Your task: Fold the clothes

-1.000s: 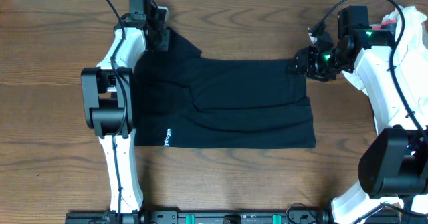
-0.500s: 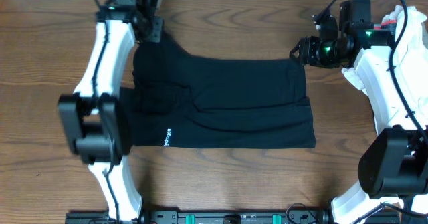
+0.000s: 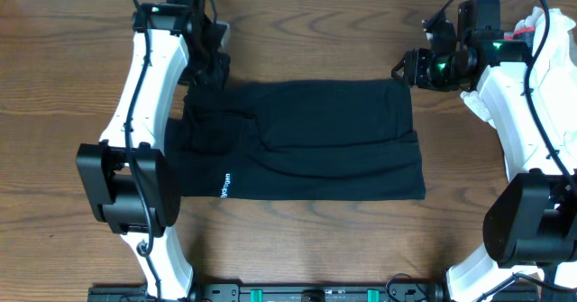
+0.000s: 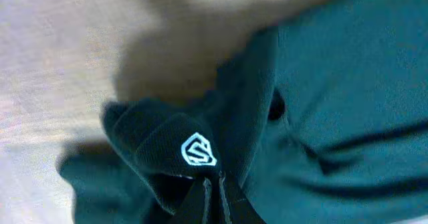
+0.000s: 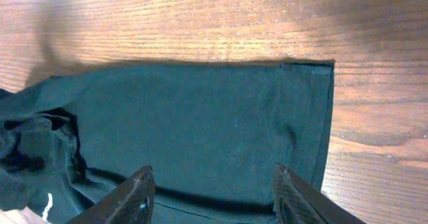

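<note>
The shirt's bunched part is still at the shirt's far edge, so my left gripper will next carry it back over the shirt toward the white mark (image 3: 225, 186).
The black T-shirt (image 3: 306, 140) lies partly folded in the middle of the wooden table, with a small white mark near its lower left. My left gripper (image 3: 209, 68) is shut on a bunched part of the shirt at its top left corner; the left wrist view shows the closed jaws (image 4: 212, 184) pinching fabric just below a small white logo (image 4: 198, 150). My right gripper (image 3: 401, 70) is open and empty, just above the shirt's top right corner. In the right wrist view its fingers (image 5: 217, 197) hover spread over flat black fabric (image 5: 200, 124).
The wooden table (image 3: 63, 86) extends on all sides of the shirt. A white cloth (image 3: 552, 27) lies at the far right edge behind the right arm. The arm bases stand along the front edge.
My left gripper has moved up above the shirt's top left corner, carrying the raised sleeve fabric inward. The right gripper lifted off the shirt's top right corner and holds still.
</note>
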### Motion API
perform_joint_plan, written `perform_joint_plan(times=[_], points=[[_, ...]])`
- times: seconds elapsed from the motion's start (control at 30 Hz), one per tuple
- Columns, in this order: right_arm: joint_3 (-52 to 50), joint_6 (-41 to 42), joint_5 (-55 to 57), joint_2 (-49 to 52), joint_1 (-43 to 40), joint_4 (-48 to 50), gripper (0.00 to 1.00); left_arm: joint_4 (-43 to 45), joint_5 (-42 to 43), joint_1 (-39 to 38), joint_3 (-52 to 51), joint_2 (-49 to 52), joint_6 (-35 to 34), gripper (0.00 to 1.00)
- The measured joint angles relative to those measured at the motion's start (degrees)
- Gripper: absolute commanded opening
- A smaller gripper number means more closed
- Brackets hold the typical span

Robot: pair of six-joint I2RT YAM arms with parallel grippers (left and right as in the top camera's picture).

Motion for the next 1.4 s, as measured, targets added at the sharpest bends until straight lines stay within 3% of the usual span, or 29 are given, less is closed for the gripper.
perform_joint_plan(times=[0.37, 0.53, 1.07, 1.23, 1.4], points=[[0.0, -0.7, 0.02, 0.0, 0.0, -0.02, 0.56, -19.41, -0.02, -0.61, -0.02, 0.0, -6.4, 0.06], [0.0, -0.72, 0.02, 0.0, 0.0, 0.0, 0.56, -23.85, 0.07, -0.61, -0.02, 0.0, -8.46, 0.06], [0.0, -0.96, 0.02, 0.0, -0.02, 0.02, 0.59, -24.11, 0.26, -0.61, -0.74, 0.0, -12.04, 0.15], [0.0, -0.98, 0.02, 0.0, -0.28, 0.72, 0.62, -24.0, 0.24, -0.61, -0.87, 0.0, -12.24, 0.29], [0.04, -1.14, 0.48, 0.42, -0.35, 3.91, 0.63, -18.62, 0.26, -0.81, -0.96, 0.0, -12.26, 0.35]])
